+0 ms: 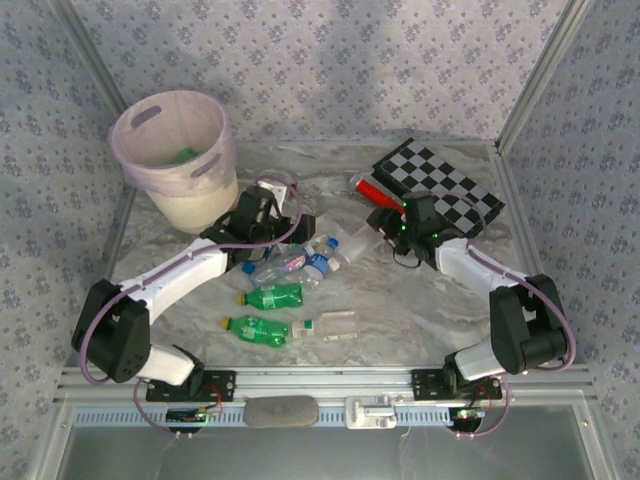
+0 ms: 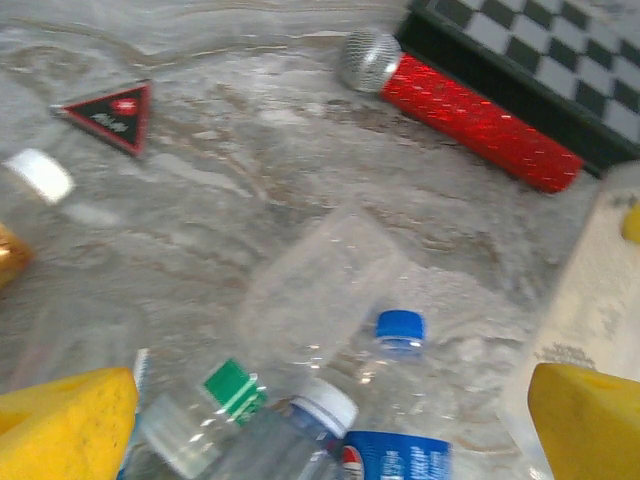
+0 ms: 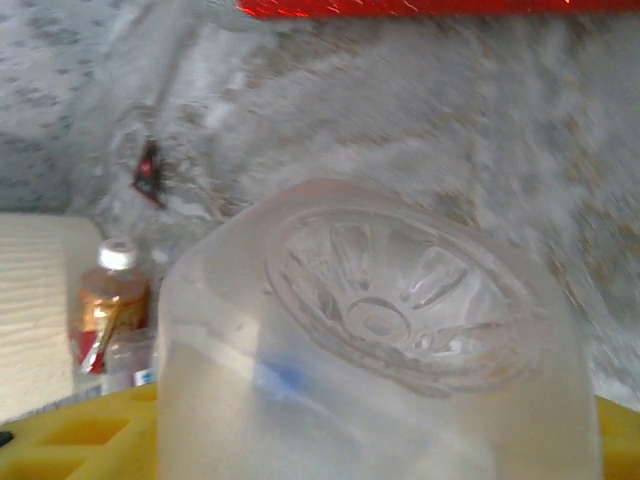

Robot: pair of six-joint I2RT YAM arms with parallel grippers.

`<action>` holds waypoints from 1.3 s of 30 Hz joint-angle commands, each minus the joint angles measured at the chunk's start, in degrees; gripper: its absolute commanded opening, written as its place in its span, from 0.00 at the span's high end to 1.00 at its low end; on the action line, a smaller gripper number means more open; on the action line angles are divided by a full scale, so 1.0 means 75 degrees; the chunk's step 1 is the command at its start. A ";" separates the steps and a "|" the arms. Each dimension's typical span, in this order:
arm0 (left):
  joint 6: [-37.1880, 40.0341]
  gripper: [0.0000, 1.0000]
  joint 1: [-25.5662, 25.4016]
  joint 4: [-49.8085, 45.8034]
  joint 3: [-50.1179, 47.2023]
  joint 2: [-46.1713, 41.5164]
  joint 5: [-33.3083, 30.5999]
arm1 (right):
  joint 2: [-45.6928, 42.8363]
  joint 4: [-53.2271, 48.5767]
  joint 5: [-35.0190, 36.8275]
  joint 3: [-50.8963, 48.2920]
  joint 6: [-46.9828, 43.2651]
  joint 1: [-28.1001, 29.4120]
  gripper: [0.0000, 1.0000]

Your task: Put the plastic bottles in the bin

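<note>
The loose end of the clear bottle (image 1: 355, 249) lies between both grippers. My left gripper moves across toward my right gripper next and closes around that end.
The cream bin (image 1: 170, 150) stands at the back left with something green inside. Several plastic bottles lie mid-table: clear ones with blue caps (image 1: 300, 262) and two green ones (image 1: 275, 296). My left gripper (image 1: 265, 213) hovers just behind them, open. In its wrist view the yellow fingertips (image 2: 65, 425) stand wide apart over a blue-capped bottle (image 2: 400, 330) and a white-capped one (image 2: 325, 402). My right gripper (image 1: 403, 226) is shut on a clear bottle (image 3: 400, 330), whose moulded base faces the camera. A red-labelled bottle (image 3: 108, 300) lies beside the bin's cream body (image 3: 30, 310).
A red microphone with a silver head (image 1: 378, 193) lies in front of the black-and-white chessboard (image 1: 440, 180) at the back right. A small red-and-black triangle (image 2: 110, 112) lies on the marble table (image 1: 400, 310). A clear plastic bottle rests near the front. Metal frame posts edge the table.
</note>
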 commanded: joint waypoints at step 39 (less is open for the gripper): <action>-0.0263 0.45 -0.0601 0.0373 0.2178 0.2567 0.3502 | 0.0342 0.0333 -0.2444 0.1653 -0.2072 0.0120 0.52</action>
